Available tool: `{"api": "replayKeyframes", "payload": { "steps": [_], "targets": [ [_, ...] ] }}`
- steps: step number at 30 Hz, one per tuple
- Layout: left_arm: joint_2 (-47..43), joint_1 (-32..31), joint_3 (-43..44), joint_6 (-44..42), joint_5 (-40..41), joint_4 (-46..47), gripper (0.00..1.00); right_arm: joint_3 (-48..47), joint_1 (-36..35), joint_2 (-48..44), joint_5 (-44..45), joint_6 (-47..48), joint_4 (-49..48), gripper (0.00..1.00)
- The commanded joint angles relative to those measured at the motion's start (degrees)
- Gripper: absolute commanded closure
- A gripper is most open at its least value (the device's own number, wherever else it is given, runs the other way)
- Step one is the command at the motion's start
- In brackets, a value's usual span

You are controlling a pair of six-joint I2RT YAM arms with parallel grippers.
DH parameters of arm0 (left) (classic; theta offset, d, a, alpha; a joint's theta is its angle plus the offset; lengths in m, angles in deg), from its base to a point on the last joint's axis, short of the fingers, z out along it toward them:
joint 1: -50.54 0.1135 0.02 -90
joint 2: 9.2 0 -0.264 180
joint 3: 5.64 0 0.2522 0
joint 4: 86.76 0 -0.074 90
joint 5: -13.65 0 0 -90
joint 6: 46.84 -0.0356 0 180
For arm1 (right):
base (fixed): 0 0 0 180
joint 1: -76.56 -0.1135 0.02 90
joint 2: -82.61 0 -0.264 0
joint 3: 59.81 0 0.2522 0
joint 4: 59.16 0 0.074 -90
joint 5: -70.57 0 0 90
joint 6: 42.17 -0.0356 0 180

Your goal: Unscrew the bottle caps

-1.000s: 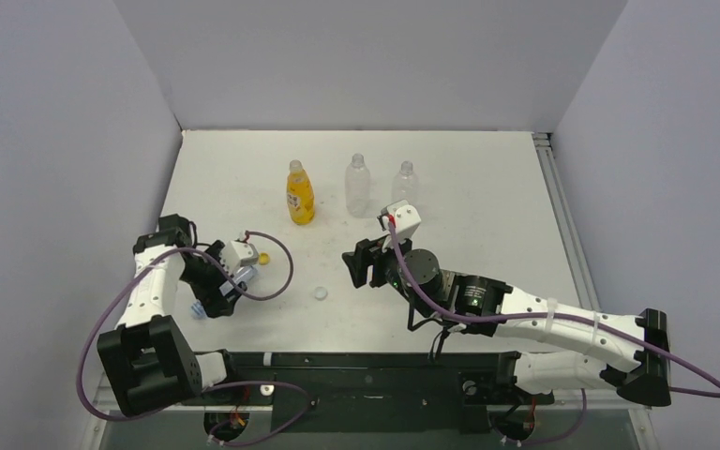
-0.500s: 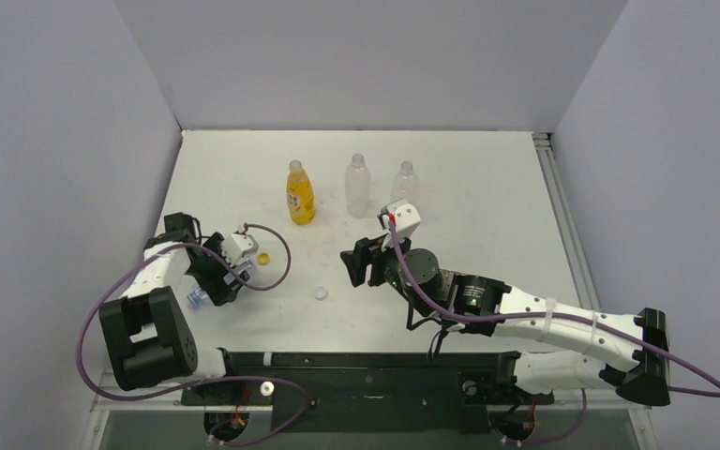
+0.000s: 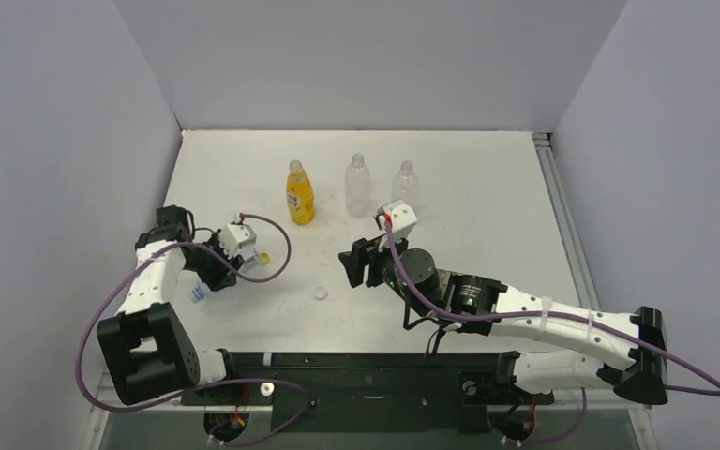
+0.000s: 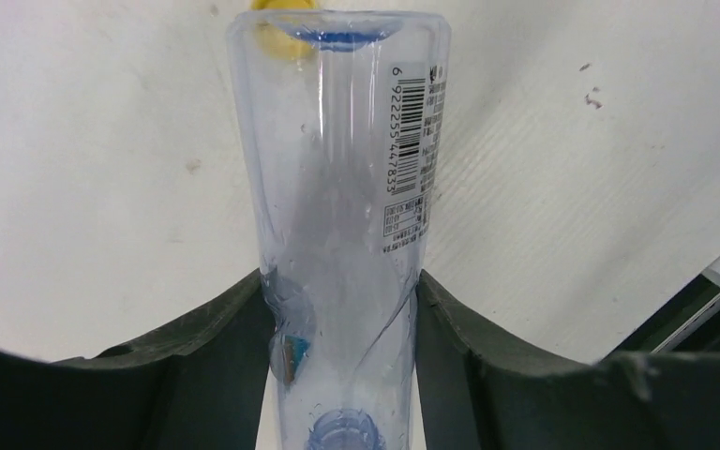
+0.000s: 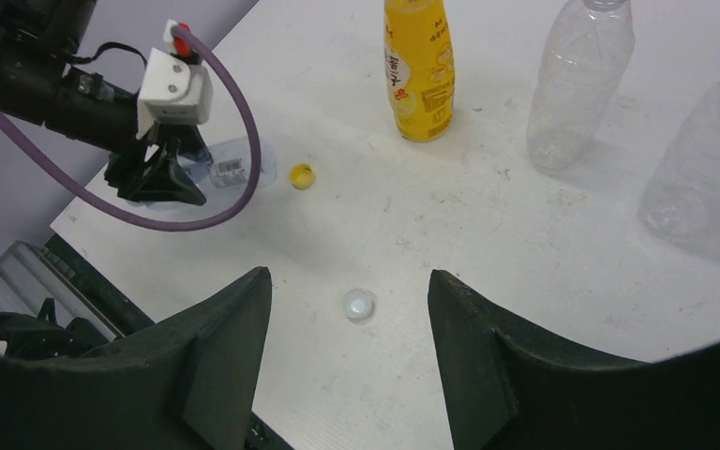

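The tabletop beside the white cap is clear. I will lift my left gripper, move it to the right in the top view and lower the bottle there.
A clear bottle [image 4: 337, 169] with a barcode label lies on the table between the jaws of my left gripper [image 4: 342, 281], which is shut on its body. Its blue-topped cap [image 4: 342, 433] is still on, at the wrist end, and shows at the table's left side [image 3: 197, 294]. A yellow cap [image 3: 263, 256] lies loose just beyond the bottle's base. A white cap [image 5: 358, 304] lies loose below my right gripper [image 5: 347, 281], which hangs open and empty. The yellow-orange bottle [image 3: 300, 194] and two clear bottles [image 3: 358, 186] [image 3: 405, 183] stand at the back.
The held bottle lies close to the table's left edge [image 3: 171, 202] and the grey side wall. The right arm [image 3: 525, 309] stretches from the near right toward the middle. A black rail [image 3: 366, 370] runs along the near edge.
The left gripper has gone from wide open to shut on the lying clear bottle, and its arm has shifted slightly back and left. The right arm has hardly moved.
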Motion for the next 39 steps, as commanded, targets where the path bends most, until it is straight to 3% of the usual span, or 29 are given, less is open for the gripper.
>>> {"api": "replayKeyframes", "payload": {
  "steps": [1, 7, 11, 12, 13, 14, 15, 16, 17, 18, 19, 20, 21, 22, 24, 27, 35, 39],
  "targets": [
    [-6.9, 0.3, 10.1, 1.6, -10.5, -8.8, 0.65, -1.3, 0.5, -2.4, -0.2, 0.1, -2.6, 0.42],
    [-9.7, 0.1, 27.0, 13.0, -30.5, -23.6, 0.64, -1.3, -0.3, -3.7, -2.1, 1.6, -5.7, 0.40],
    [-7.3, -2.0, 39.0, 27.8, -44.0, -29.5, 0.63, -2.4, -5.1, -4.6, 5.2, 14.8, -7.0, 0.39],
    [-7.0, -3.8, 40.1, 34.8, -45.6, -29.1, 0.64, -2.2, -7.7, -4.7, 7.3, 23.6, -9.2, 0.39],
    [-7.2, -4.9, 41.1, 38.7, -48.0, -26.5, 0.63, -1.1, -9.0, -5.2, 10.2, 28.8, -10.2, 0.38],
    [-8.3, -7.4, 40.3, 47.8, -48.6, -24.0, 0.64, 0.3, -11.7, -5.4, 11.6, 40.5, -12.0, 0.38],
    [-9.2, -8.8, 39.2, 52.9, -48.7, -17.2, 0.64, 0.9, -12.9, -5.5, 15.1, 45.7, -12.8, 0.37],
    [-11.9, -12.0, 35.1, 65.5, -48.3, -11.8, 0.64, 1.4, -15.1, -5.3, 17.0, 55.7, -14.0, 0.36],
    [-13.7, -13.5, 32.5, 72.4, -47.0, 1.0, 0.64, 1.3, -15.8, -4.4, 20.8, 60.0, -14.0, 0.36],
    [-17.0, -16.2, 26.5, 85.7, -46.4, 7.4, 0.65, 0.6, -16.7, -3.9, 22.3, 66.5, -13.3, 0.36],
    [-18.6, -17.5, 23.8, 91.5, -45.9, 19.7, 0.65, 0.4, -17.0, -3.2, 24.2, 69.2, -12.8, 0.36],
    [-20.7, -19.8, 18.3, 103.4, -45.8, 25.3, 0.65, 0.5, -17.0, -3.1, 24.7, 73.8, -12.2, 0.36],
    [-21.3, -20.7, 16.2, 108.5, -45.7, 34.2, 0.66, 0.7, -17.2, -3.1, 25.0, 75.6, -12.1, 0.35],
    [-21.5, -22.6, 13.7, 114.0, -45.5, 36.1, 0.67, 1.3, -17.2, -3.2, 25.1, 78.4, -12.1, 0.35],
    [-21.0, -24.7, 13.2, 111.7, -44.5, 32.8, 0.68, 2.4, -17.3, -3.7, 25.0, 80.1, -12.5, 0.35],
    [-19.3, -26.4, 14.0, 104.6, -43.3, 20.5, 0.68, 4.0, -17.4, -5.6, 21.3, 79.7, -12.1, 0.35],
    [-15.7, -27.7, 14.6, 96.8, -43.7, 11.9, 0.69, 9.1, -18.4, -3.8, 17.3, 87.5, -19.6, 0.36],
    [-16.0, -27.5, 15.3, 96.4, -41.3, 12.9, 0.69, 6.7, -18.3, -3.4, 15.3, 79.6, -21.1, 0.36]
  ]
}}
